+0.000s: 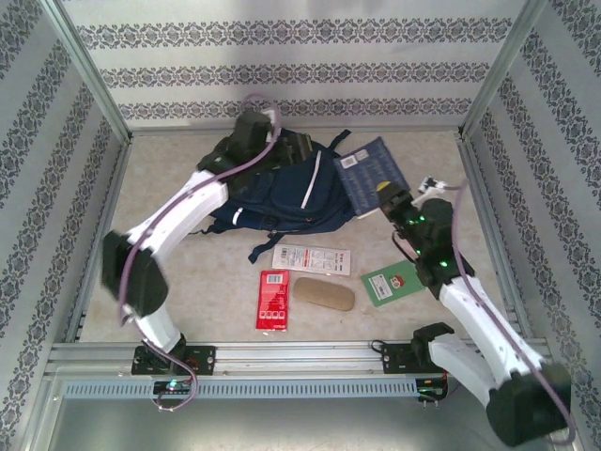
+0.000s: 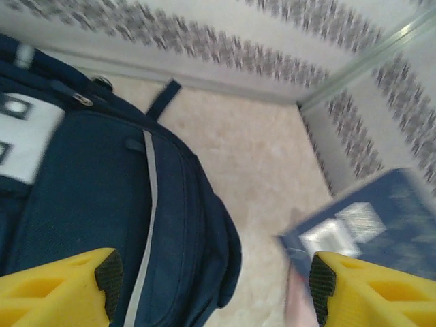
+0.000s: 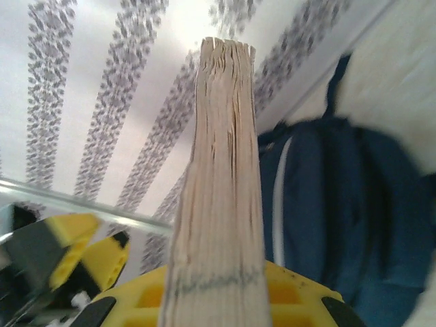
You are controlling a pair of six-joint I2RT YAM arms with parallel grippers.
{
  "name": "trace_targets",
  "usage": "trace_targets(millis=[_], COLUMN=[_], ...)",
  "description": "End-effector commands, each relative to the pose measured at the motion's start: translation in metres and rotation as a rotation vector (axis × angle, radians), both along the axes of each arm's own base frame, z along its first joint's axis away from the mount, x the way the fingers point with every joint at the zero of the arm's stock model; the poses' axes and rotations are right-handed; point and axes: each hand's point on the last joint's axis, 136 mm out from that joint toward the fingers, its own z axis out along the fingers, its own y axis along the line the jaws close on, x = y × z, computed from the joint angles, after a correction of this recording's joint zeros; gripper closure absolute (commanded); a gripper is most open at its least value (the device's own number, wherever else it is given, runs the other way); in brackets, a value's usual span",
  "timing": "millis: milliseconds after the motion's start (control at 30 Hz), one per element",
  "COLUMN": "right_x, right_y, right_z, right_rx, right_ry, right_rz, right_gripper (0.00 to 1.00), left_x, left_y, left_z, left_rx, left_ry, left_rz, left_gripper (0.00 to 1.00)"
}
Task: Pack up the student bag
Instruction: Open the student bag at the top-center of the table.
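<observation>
My left gripper needs to go down open onto the middle of the grey strip (image 1: 311, 178) on the bag's front next, since the bag still lies flat while my right gripper holds the blue book (image 1: 371, 174).
The student bag (image 1: 282, 193) lies flat at the back middle of the table, navy with a thin white stripe. My left gripper (image 1: 299, 148) hovers over its far end, and in the left wrist view it (image 2: 211, 283) stands open, its yellow fingers (image 2: 61, 286) wide apart with the bag (image 2: 102, 204) below them. My right gripper (image 1: 392, 202) is shut on a blue book (image 1: 371, 174), held tilted just right of the bag. The right wrist view looks along the book's page edge (image 3: 221, 204) clamped in the gripper (image 3: 214, 293), with the bag (image 3: 340, 204) behind it.
In front of the bag lie a white packet (image 1: 311, 258), a red box (image 1: 273, 299), a tan oval case (image 1: 324, 293) and a green booklet (image 1: 394, 282). Patterned walls with metal posts close in the table on three sides.
</observation>
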Motion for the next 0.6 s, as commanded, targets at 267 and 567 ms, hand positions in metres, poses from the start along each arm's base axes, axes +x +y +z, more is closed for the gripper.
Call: trace_targets(millis=[267,567], right_x=[-0.047,-0.044], right_y=[-0.052,-0.047], right_z=[-0.025,-0.032], right_rx=[-0.23,-0.2], right_ry=[0.081,0.1], right_rz=[-0.095,-0.056], right_gripper=[1.0,1.0], left_x=[0.042,0.051], left_y=[-0.053,-0.069], left_z=[-0.114,-0.158], left_rx=[0.223,0.202], left_ry=[0.229,0.261], left_rz=[-0.278,-0.335], left_gripper=[0.32,0.36])
